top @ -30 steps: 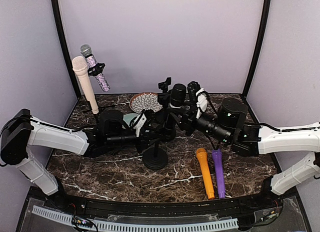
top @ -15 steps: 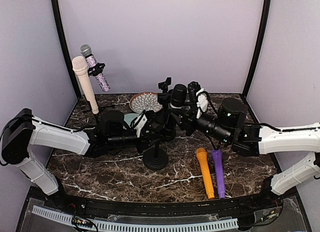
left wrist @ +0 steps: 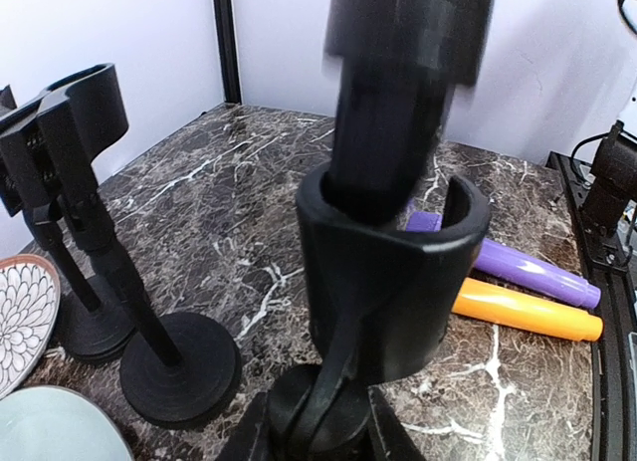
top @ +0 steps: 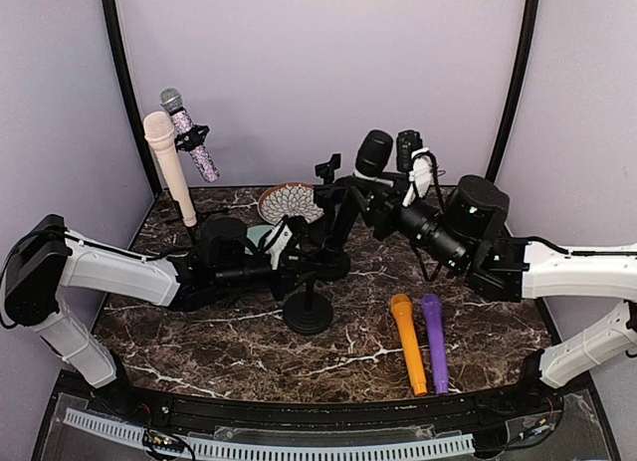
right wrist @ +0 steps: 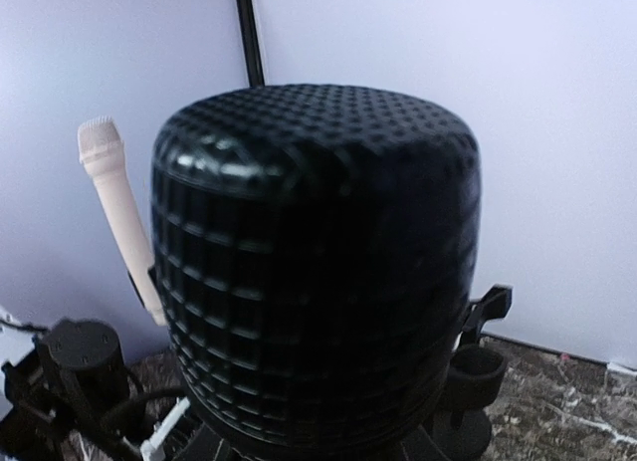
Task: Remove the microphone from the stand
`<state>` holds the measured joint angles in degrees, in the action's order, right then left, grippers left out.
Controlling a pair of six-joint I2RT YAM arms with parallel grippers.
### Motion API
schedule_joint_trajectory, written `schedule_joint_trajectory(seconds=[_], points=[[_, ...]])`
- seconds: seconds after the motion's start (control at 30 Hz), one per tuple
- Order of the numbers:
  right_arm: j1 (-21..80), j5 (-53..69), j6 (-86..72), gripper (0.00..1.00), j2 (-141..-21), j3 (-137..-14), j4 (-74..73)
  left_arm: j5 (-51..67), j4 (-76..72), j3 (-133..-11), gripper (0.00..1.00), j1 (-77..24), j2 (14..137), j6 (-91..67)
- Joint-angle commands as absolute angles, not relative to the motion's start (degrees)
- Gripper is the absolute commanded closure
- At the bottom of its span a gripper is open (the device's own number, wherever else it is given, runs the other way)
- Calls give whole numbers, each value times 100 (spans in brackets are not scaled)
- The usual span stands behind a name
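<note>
My right gripper will next clear the stand's clip (left wrist: 398,282), swing to its right in the top view and go down, because the marble down there beside the purple microphone is bare.
A black microphone (top: 360,182) is tilted, its mesh head up at centre back. My right gripper (top: 386,200) is shut on its body below the head; in the right wrist view the head (right wrist: 317,272) fills the frame and hides the fingers. The black stand (top: 309,310) rests on the marble table. My left gripper (top: 297,268) is shut on the stand's stem. In the left wrist view (left wrist: 318,436) the microphone body (left wrist: 403,103) rises out of the stand's cup-shaped clip (left wrist: 398,282), its lower end still inside the clip's open top.
An orange microphone (top: 408,344) and a purple one (top: 433,342) lie front right. A pink microphone (top: 164,167) and a glitter one (top: 189,134) stand back left. A patterned plate (top: 287,202) and empty stands (left wrist: 75,142) are behind.
My right gripper has risen and moved back and to the right, drawing the black microphone up through the clip. The left gripper has kept hold of the stand.
</note>
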<state>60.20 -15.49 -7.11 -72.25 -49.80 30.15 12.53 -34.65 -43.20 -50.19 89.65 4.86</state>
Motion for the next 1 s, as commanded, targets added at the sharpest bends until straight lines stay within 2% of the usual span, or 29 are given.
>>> schedule_joint_trajectory(seconds=[0.0,0.27,0.43,0.73,0.97], points=[[5836,-2404,-406,100,-6742,-5378,4436,870,-2141,-4000,100,-4840,9212,556],[5836,-2487,-290,100,-6695,-5407,4310,834,-2184,-3995,100,-4843,9181,485],[5827,-2896,-168,100,-6582,-5581,3362,710,-2542,-3872,100,-4837,9086,155],[5213,-2876,-1510,100,-6469,-6069,-274,509,-3194,-4172,100,-4839,9253,-164],[4161,-2094,-2786,100,-6406,-6133,-2721,810,-3495,-4745,100,-4840,9647,-170]])
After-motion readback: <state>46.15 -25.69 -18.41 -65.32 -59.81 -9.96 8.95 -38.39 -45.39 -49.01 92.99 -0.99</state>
